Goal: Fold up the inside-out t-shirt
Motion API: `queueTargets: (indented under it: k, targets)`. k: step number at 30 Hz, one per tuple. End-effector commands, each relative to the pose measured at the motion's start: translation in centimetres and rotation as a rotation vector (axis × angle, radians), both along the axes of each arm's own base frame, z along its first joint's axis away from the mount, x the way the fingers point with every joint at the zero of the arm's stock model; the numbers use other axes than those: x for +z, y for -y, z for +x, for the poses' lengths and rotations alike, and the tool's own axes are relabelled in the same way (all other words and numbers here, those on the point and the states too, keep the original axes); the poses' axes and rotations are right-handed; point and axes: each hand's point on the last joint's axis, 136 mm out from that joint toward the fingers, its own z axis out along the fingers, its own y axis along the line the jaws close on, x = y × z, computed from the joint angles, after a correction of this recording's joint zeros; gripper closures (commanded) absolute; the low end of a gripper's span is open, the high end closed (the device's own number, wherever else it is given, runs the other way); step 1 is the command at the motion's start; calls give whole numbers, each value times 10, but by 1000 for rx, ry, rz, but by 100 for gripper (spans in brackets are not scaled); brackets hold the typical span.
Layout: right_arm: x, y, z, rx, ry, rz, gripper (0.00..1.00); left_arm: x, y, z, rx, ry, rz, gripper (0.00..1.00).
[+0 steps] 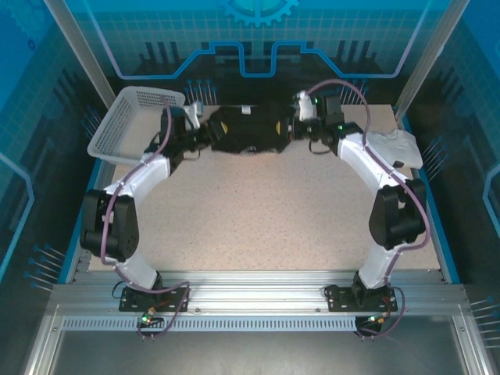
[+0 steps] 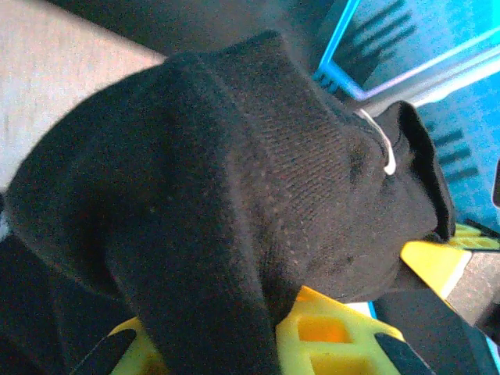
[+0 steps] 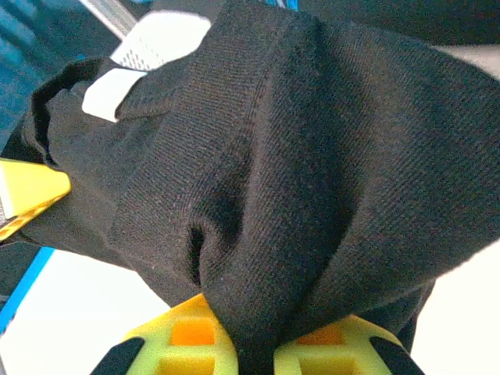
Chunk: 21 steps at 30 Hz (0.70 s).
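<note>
The bare speckled middle of the tabletop is below and back from my left gripper, so it will next move back and down to release its t-shirt end there.
The black inside-out t-shirt [image 1: 251,131] hangs bunched between both grippers at the far edge of the table, a small white label [image 1: 247,111] on its top. My left gripper [image 1: 212,130] is shut on the shirt's left end; black cloth [image 2: 211,234] runs down between its yellow fingers [image 2: 328,336]. My right gripper [image 1: 291,126] is shut on the right end, a fold of the t-shirt [image 3: 266,203] pinched between its yellow fingers [image 3: 183,344]. A white label [image 3: 117,90] shows in the right wrist view; its edge [image 2: 387,152] shows in the left wrist view.
A white mesh basket [image 1: 133,121] stands tilted at the far left corner. A white folded garment [image 1: 397,147] lies at the right edge beside the right arm. The speckled tabletop [image 1: 266,211] spreads out in front of the shirt.
</note>
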Motion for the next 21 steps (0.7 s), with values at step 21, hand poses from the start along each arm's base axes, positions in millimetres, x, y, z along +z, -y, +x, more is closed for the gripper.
queueTargets:
  k: [21]
  targets:
    - [-171,11,-85,18,-455,-235,100,-162,-4,-116,44,-254,216,100]
